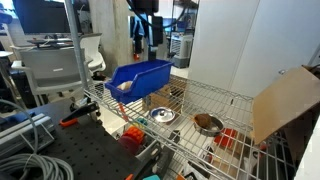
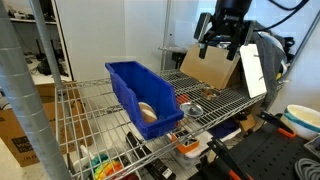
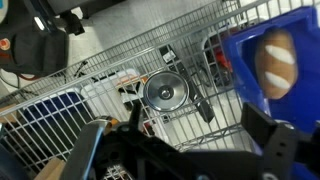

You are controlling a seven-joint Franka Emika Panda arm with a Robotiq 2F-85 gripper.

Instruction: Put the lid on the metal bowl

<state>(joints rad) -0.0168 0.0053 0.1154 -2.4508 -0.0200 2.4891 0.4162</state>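
My gripper lowers its open fingers around the small knob at the lid's middle [image 3: 166, 92] far below it next, since the lid lies flat on the wire.
The lid [image 1: 163, 116] is a shiny silver disc lying flat on the wire shelf, just in front of the blue bin. In the wrist view the lid [image 3: 164, 94] lies on the wire below and ahead of me. The metal bowl [image 1: 208, 123], with a silvery rim and a brownish inside, sits on the same shelf a short way beside the lid. It is out of the wrist view. My gripper [image 2: 222, 45] hangs high above the shelf, open and empty. It also shows in an exterior view [image 1: 149, 42] and in the wrist view [image 3: 180, 150].
A big blue plastic bin [image 1: 140, 75] stands on the wire shelf [image 1: 225, 95] with a pale object inside; it also shows in an exterior view [image 2: 145, 95]. A cardboard sheet [image 1: 287, 100] leans at the shelf's end. Tools and cables lie on the lower table.
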